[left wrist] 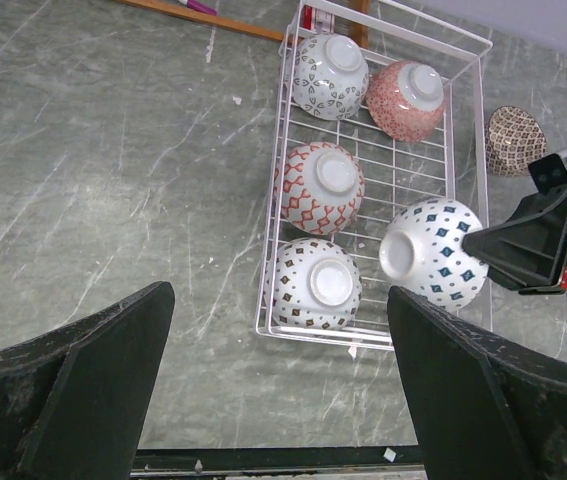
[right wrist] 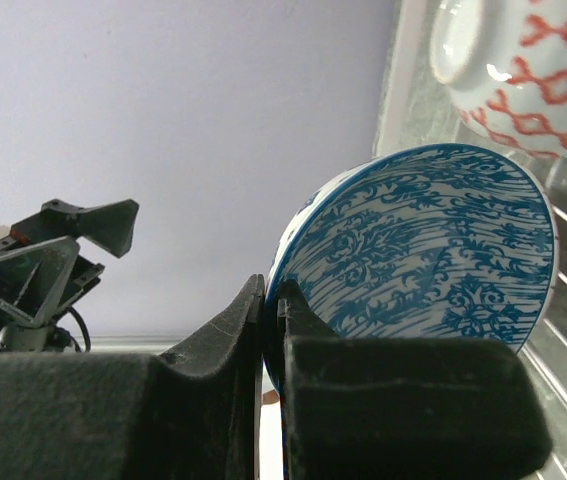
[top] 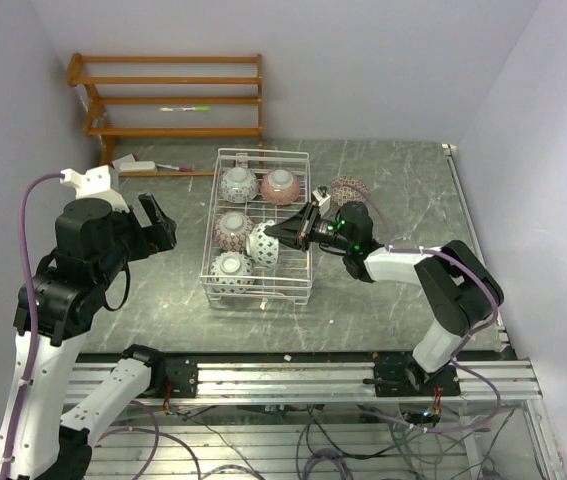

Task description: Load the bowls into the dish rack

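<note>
The bare wires (top: 281, 273) beside the dotted bowl stand empty. The blue-patterned bowl goes down there next, and my right gripper releases its rim.
The white wire dish rack (top: 263, 152) (left wrist: 313, 335) holds several bowls upside down: a grey-white one (top: 238, 184), a pink one (top: 280, 186), a red-patterned one (top: 233, 230) (right wrist: 523, 70) and a dotted one (top: 231, 268) (left wrist: 315, 285). My right gripper (top: 275, 236) (right wrist: 271, 290) is shut on the rim of a blue-patterned bowl (top: 263, 246) (left wrist: 433, 250) (right wrist: 433, 250). It holds the bowl tilted on edge over the rack's near right part. My left gripper (top: 153, 225) (left wrist: 280, 290) hangs open and empty, left of the rack. A brown-patterned bowl (top: 348, 190) (left wrist: 515, 140) lies on the table right of the rack.
An orange wooden slatted shelf (top: 168, 95) stands against the back wall. A white object and pens (top: 138, 163) lie behind its front rail. Walls close in on both sides, and a metal rail (top: 293, 375) runs along the near edge.
</note>
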{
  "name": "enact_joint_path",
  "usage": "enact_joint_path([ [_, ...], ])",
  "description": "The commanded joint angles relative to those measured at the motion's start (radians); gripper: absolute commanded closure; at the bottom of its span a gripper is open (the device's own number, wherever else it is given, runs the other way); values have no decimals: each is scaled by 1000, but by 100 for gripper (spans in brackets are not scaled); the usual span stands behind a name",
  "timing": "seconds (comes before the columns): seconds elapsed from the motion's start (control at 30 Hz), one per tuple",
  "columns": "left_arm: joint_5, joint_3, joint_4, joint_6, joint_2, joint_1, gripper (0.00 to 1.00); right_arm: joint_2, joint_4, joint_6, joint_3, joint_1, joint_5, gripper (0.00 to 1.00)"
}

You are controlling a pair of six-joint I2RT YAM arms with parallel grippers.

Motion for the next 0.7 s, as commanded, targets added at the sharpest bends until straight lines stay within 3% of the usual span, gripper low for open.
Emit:
enact_joint_path([
  [0.0, 0, 29, -9, -9, -4, -4, 0, 29, 133, 47, -34, 3, 32, 100],
  [0.37, -4, 30, -7, -7, 3, -4, 0, 79, 28, 12, -29, 3, 30, 99],
  [0.67, -9, 36, -7, 2, 12, -4, 0, 46, -226, -114, -31, -9, 58, 85],
])
